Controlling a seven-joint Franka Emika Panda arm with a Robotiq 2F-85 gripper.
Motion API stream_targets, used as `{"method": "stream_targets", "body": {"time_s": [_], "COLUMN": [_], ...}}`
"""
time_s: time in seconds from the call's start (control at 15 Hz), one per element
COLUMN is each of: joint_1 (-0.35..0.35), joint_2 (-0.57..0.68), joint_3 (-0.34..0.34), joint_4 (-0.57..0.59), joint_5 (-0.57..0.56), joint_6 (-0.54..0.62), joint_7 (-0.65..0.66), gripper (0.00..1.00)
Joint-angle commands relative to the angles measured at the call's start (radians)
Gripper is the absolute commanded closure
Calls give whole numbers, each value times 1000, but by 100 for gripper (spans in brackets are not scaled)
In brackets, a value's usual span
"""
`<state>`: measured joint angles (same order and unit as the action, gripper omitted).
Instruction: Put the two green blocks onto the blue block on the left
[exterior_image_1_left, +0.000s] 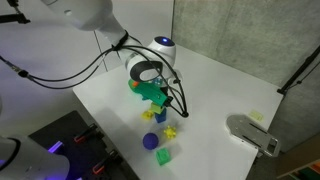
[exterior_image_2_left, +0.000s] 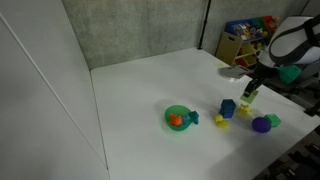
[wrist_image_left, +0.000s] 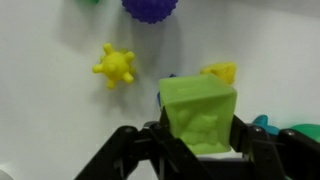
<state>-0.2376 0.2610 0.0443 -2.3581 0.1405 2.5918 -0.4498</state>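
Next, my gripper turns and shifts over the blue block, then lowers onto its top, since the held green block is still beside the blue block.
My gripper (wrist_image_left: 200, 135) is shut on a bright green block (wrist_image_left: 198, 112), which fills the space between the two black fingers in the wrist view. In both exterior views the gripper (exterior_image_1_left: 152, 96) (exterior_image_2_left: 249, 95) hangs over the table with the green block in it. The blue block (exterior_image_1_left: 148, 113) (exterior_image_2_left: 228, 107) stands on the table close beside and below the gripper. A thin dark blue edge shows at the held block's left side in the wrist view. The second green block (exterior_image_1_left: 163, 157) (exterior_image_2_left: 273, 120) lies near the table's edge, next to a purple spiky ball (exterior_image_1_left: 150, 140) (exterior_image_2_left: 261, 124).
A green bowl (exterior_image_2_left: 177, 117) holds an orange thing. Small yellow pieces (wrist_image_left: 115, 66) (wrist_image_left: 220, 72) (exterior_image_2_left: 221, 121) lie around the blue block. A grey device (exterior_image_1_left: 252, 135) sits at a table corner. Shelves with toys (exterior_image_2_left: 245, 40) stand beyond the table.
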Motion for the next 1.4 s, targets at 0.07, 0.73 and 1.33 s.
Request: {"method": "stream_targets", "body": {"time_s": [0.07,0.73,1.33], "joint_1": [58,136,190], "joint_2": [16,128,234], "joint_3": [-42,-88,-110], "joint_4": [21,127,215], "joint_5": [20,-6,-13], "joint_6": [0,9,34], "joint_7": [216,510,610], "gripper": [58,74,74]}}
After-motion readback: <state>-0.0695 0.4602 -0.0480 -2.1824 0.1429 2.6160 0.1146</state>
